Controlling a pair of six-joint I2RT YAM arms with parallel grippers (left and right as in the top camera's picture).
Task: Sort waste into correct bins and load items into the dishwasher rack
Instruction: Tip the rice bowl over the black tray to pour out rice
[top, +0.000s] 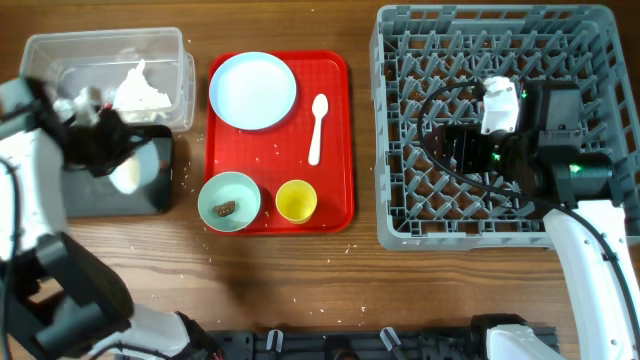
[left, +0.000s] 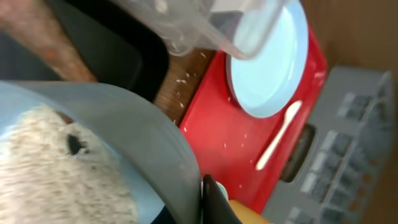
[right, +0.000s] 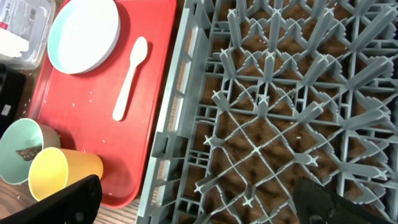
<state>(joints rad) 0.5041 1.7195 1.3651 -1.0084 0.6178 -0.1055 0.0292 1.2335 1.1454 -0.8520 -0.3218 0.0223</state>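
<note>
My left gripper has the red tray's bare middle (top: 271, 155) (left: 231, 144) to its right in the overhead view, so I should tip out the rice, then lower my gripper there.
My left gripper (top: 118, 150) is shut on the rim of a small pale blue-white bowl (top: 127, 176), held tilted over the black tray (top: 120, 198). In the left wrist view the gripper (left: 203, 198) pinches the bowl (left: 143, 130), which holds white rice (left: 56, 168). An orange-brown carrot stick (left: 62, 46) lies in the black tray. The clear tub (top: 100, 40) holds crumpled white paper (top: 140, 90). My right gripper (top: 462, 145) is open and empty over the grey dishwasher rack (top: 400, 120); it also shows in the right wrist view (right: 199, 205) above the rack (right: 280, 93).
A red serving tray (top: 335, 130) holds a pale blue plate (top: 252, 90), a white spoon (top: 317, 125), a yellow cup (top: 296, 200) and a mint-green bowl (top: 228, 200) with a dark brown chunk (top: 226, 208). Loose rice grains are scattered on the red tray and wood.
</note>
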